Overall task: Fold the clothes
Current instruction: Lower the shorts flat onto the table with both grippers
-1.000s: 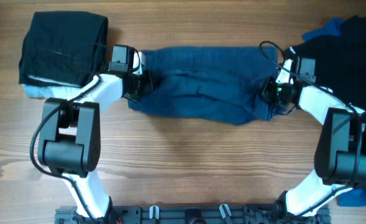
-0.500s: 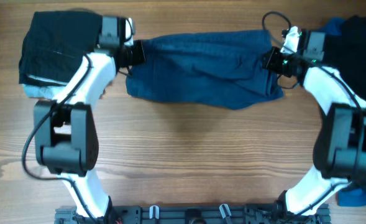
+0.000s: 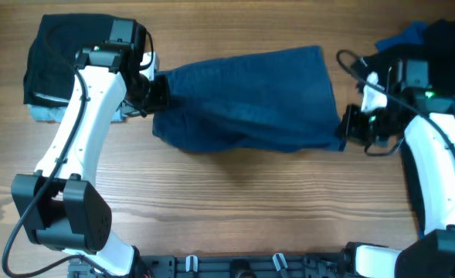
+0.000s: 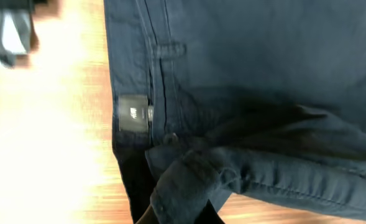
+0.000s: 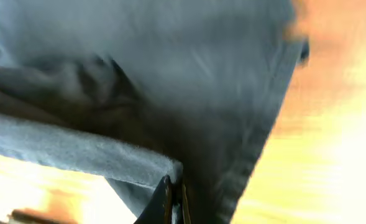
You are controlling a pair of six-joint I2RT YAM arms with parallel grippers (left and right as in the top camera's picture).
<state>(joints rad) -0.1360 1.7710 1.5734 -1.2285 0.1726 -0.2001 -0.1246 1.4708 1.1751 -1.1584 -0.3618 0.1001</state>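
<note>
My left gripper draws back and down toward the bare near tabletop next, then releases the waistband end of the shorts, since that space lies below the gripper, toward the base.
A pair of dark navy shorts (image 3: 250,96) hangs stretched between both arms above the table, with its waistband and label (image 4: 135,114) toward the left. My left gripper (image 3: 154,93) is shut on the waistband end, where bunched cloth (image 4: 183,186) covers the fingertips. On the hem end at the right, my right gripper (image 3: 349,123) is shut, its fingers (image 5: 168,202) pressed together on a thin fold of the cloth (image 5: 170,93).
A folded black garment (image 3: 76,58) lies on a light blue one at the back left. Black and royal blue clothes (image 3: 428,38) are piled at the back right. Another blue cloth (image 3: 447,245) lies at the front right edge.
Both grippers have lifted the shorts and swung them toward the back, then toward the front again. The cloth now hangs stretched instead of lying crumpled. The left arm has straightened out.
</note>
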